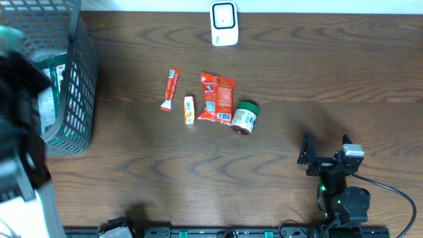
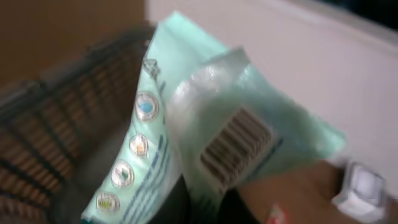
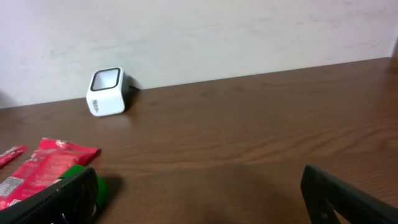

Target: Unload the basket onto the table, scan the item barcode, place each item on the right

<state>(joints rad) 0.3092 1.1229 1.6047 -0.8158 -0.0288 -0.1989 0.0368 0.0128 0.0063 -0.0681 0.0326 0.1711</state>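
Note:
My left gripper should move down and to the right in the overhead view, onto the bare tabletop by the red stick packet, where there is room to release its packet.
My left gripper (image 2: 205, 210) is shut on a mint-green packet (image 2: 211, 124), held up with its barcode (image 2: 235, 148) facing the wrist camera. The picture is blurred. Overhead, the left arm (image 1: 18, 125) is a dark blur over the basket (image 1: 82, 99) at the far left. The white scanner (image 1: 224, 24) stands at the table's back edge, and also shows as the scanner (image 2: 364, 186) low right and the scanner (image 3: 106, 92). My right gripper (image 1: 326, 147) rests open near the front right, with nothing between its fingers (image 3: 62, 199).
Mid-table lie a red stick packet (image 1: 170, 90), a small yellow item (image 1: 189, 110), a red pouch (image 1: 217, 98) and a green-lidded jar (image 1: 245, 118). The basket's dark mesh wall (image 2: 56, 137) is just left of the held packet.

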